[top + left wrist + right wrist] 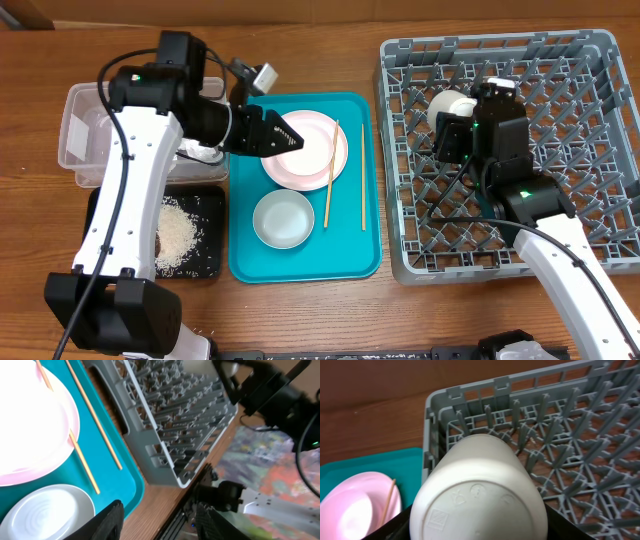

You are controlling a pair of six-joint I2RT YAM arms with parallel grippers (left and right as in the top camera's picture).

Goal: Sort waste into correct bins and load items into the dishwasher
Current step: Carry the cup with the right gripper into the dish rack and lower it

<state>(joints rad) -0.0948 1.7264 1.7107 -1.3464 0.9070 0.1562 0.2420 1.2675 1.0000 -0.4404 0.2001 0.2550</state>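
The section of the rack beside its side by the teal tray is empty, so my right gripper will lower the small cream cup onto the rack's wires there and let go of it.
My right gripper is shut on the small cream cup, holding it over the far left part of the grey dish rack. The cup's base fills the right wrist view. My left gripper is open and empty, above the left edge of the pale pink plate. Its fingers show apart in the left wrist view. The grey-white bowl sits in front of the plate. One chopstick lies across the plate's right edge, the other beside it.
Plate, bowl and chopsticks lie on a teal serving tray. A clear tub stands at the far left. A black tray in front of it holds loose white rice. The rack's wall is close to the teal tray.
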